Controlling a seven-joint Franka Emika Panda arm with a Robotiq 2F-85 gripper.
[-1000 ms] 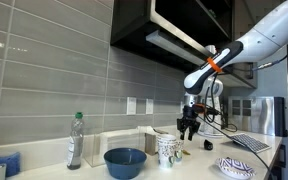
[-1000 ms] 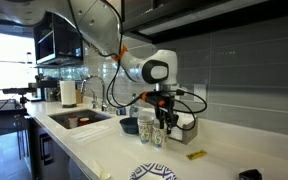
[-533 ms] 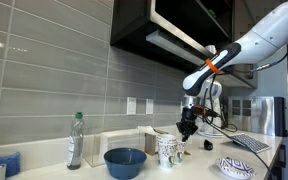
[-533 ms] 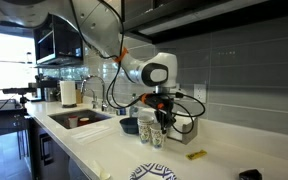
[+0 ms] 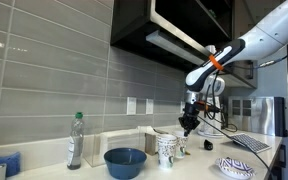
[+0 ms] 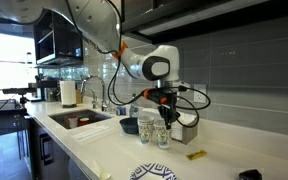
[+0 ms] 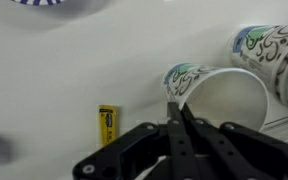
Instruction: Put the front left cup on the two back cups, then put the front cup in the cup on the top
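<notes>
The taller patterned cup stands to my gripper's right in the wrist view. My gripper lifts clear next, moves over its opening [image 5: 167, 136] and releases the white cup's rim.
My gripper [image 7: 174, 103] is shut, its two fingers pinching the near rim of a white cup with a dark green pattern [image 7: 212, 92]. The cup's open mouth faces the wrist camera. A second patterned cup [image 7: 272, 48] stands just beyond it at the upper right. In both exterior views the gripper [image 5: 187, 128] [image 6: 165, 120] hangs over the held cup [image 6: 163, 134], beside a taller patterned cup [image 5: 167, 150] [image 6: 146, 127]. That taller one is a stack of patterned cups.
On the white counter are a blue bowl [image 5: 125, 161], a clear bottle [image 5: 75, 140], a patterned plate [image 5: 236, 167] [image 6: 154, 172] and a small yellow packet [image 7: 106, 124] [image 6: 195, 155]. A sink [image 6: 79, 118] lies further along. A keyboard [image 5: 249, 142] sits behind the plate.
The jaws have closed onto the cup's rim. The gripper has since risen slightly.
</notes>
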